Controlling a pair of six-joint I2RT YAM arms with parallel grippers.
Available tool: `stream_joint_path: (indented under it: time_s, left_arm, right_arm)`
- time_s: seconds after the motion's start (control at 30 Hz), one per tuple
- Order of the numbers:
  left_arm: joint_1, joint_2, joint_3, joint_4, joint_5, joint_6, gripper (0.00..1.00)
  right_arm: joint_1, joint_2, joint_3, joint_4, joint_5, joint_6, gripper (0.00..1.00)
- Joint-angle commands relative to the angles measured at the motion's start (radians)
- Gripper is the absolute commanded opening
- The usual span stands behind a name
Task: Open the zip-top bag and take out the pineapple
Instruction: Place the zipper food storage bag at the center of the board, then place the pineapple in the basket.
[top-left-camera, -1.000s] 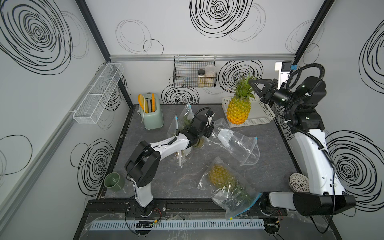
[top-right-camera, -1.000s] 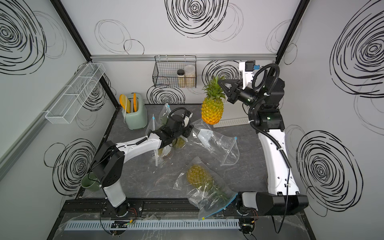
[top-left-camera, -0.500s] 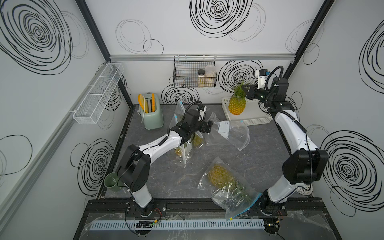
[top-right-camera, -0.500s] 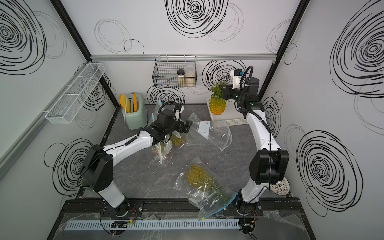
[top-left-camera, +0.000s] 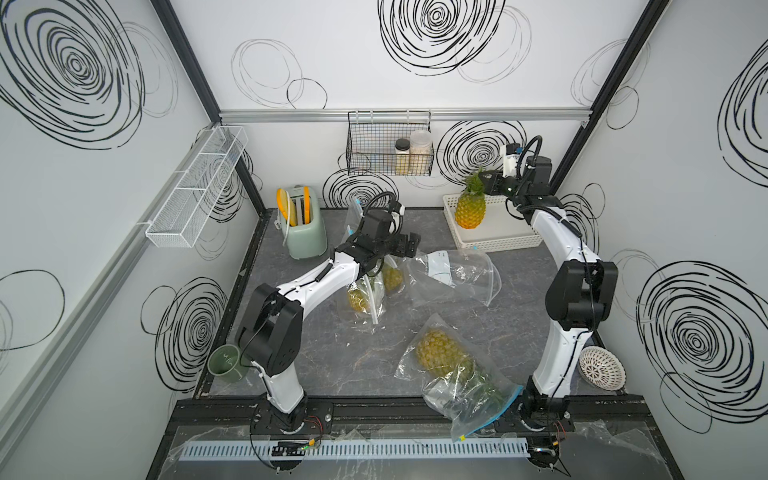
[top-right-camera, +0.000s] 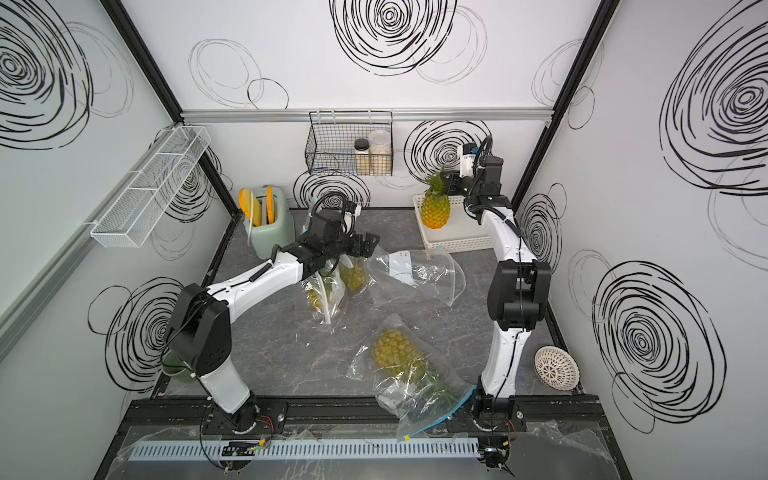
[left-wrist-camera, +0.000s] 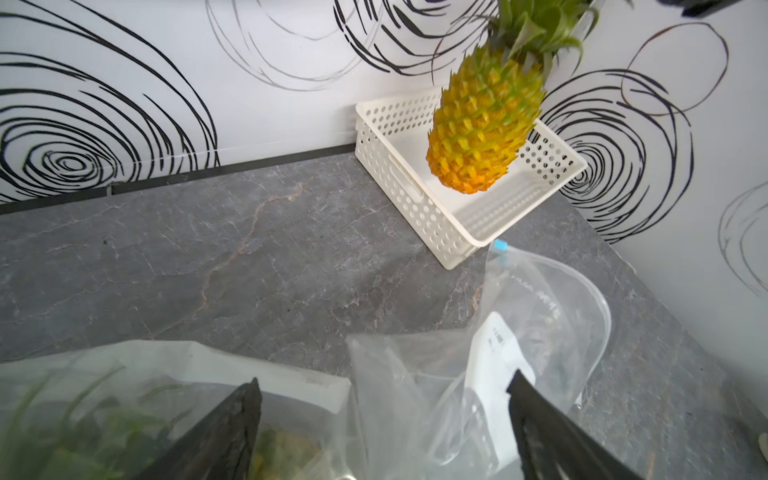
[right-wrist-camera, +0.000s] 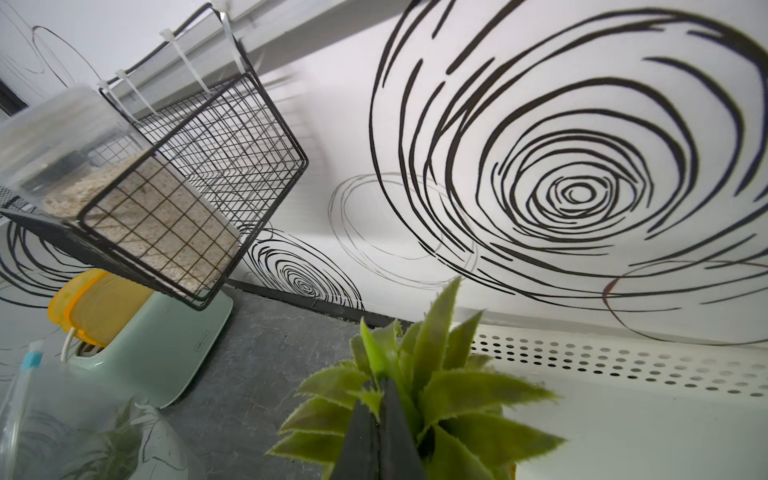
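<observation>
The fruit still hangs clear. Next I will lower my right gripper toward the basket's bottom below it and let go of the fruit's green top once the fruit rests there.
My right gripper is shut on the green crown of the pineapple. The yellow fruit hangs upright over the white perforated basket at the back right. The emptied clear zip-top bag lies crumpled mid-table, mouth gaping. My left gripper hovers open just above the bag's near edge, with nothing between its fingers.
Two bagged pineapples lie under my left arm and a third lies near the front. A mint toaster stands back left, below a wire wall basket with jars. A green cup sits front left, a white bowl front right.
My right arm carried the pineapple back and down over the white basket. My left gripper opened and let go of the bag, which settled on the table.
</observation>
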Motion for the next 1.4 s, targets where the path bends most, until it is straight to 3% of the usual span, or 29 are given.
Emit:
stream_joint_path:
  time_s: [0.0, 0.4, 0.73, 1.07, 1.27, 1.37]
  left_arm:
    - [0.021, 0.031, 0.027, -0.015, 0.010, -0.007, 0.96]
    - [0.000, -0.059, -0.020, 0.064, 0.047, -0.033, 0.96]
    - [-0.038, -0.089, -0.033, 0.056, 0.044, -0.031, 0.96]
    - [-0.111, -0.218, -0.080, -0.015, -0.025, 0.039, 0.96]
    - [-0.162, -0.289, -0.104, -0.073, -0.034, 0.098, 0.96]
    - [-0.256, -0.328, -0.107, -0.178, -0.064, 0.191, 0.96]
  right_arm:
    - [0.001, 0.004, 0.034, 0.099, 0.000, -0.017, 0.00]
    - [0.003, 0.025, -0.175, 0.240, 0.021, 0.042, 0.00]
    - [0.005, -0.063, -0.374, 0.298, 0.043, 0.076, 0.00]
    - [0.026, -0.233, -0.504, 0.268, 0.170, 0.061, 0.45]
    - [0.051, -0.296, -0.496, 0.198, 0.251, 0.044, 0.54]
    - [0.092, -0.371, -0.489, 0.117, 0.297, 0.012, 0.55]
